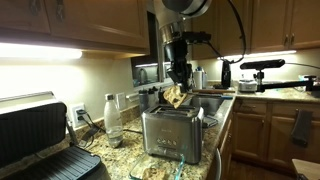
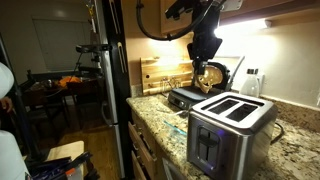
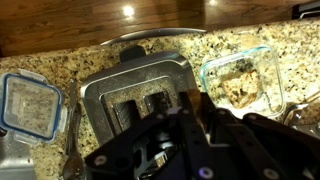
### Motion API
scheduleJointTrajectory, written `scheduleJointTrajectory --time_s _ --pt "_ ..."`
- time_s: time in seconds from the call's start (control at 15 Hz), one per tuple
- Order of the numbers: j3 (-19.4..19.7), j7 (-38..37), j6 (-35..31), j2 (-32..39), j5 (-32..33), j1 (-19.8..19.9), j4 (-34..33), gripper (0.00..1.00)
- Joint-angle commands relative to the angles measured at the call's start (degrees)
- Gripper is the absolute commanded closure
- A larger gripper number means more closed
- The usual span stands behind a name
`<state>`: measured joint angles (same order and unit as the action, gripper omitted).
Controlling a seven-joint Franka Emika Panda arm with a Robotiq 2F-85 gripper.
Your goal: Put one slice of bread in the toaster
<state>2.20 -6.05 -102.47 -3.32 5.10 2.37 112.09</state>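
My gripper shifts over the toaster's nearer slot (image 2: pixel 221 103) next, then down to release the slice (image 2: pixel 211 76), since that slot lies below my gripper, to its left in the wrist view.
The stainless-steel toaster (image 1: pixel 170 132) stands on the granite counter and shows in both exterior views (image 2: pixel 230 130). My gripper (image 1: pixel 178 78) hangs just above it, shut on the slice of bread (image 1: pixel 175 96), which hangs below the fingers over the toaster's top. In an exterior view the gripper (image 2: pixel 205 58) holds the pale slice (image 2: pixel 211 76) behind and above the toaster. In the wrist view the toaster's slots (image 3: pixel 135 95) lie below the dark fingers (image 3: pixel 195 115). Only a thin tan edge of the slice (image 3: pixel 193 101) shows between them.
A black grill press (image 1: pixel 35 140) stands open beside the toaster and also shows in an exterior view (image 2: pixel 190 97). A water bottle (image 1: pixel 113 118) is near the wall. A glass container and a lid (image 3: pixel 30 105) (image 3: pixel 245 80) flank the toaster. A wooden board (image 2: pixel 165 72) leans at the back.
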Motion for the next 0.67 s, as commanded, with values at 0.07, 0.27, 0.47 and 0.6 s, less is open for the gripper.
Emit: scheduleJointTrajectory --time_s 0.07,0.27,0.47,0.6 --pt "0.5 1.4 3.7 1.1 1.0 0.4 -1.8 0.97" --pt "0.7 2.1 4.4 1.6 1.9 0.4 -2.2 0.97" --pt "0.8 3.0 4.7 2.3 2.8 0.4 -3.0 0.97" --pt "0.8 3.5 4.9 2.9 3.4 0.4 -3.7 0.97"
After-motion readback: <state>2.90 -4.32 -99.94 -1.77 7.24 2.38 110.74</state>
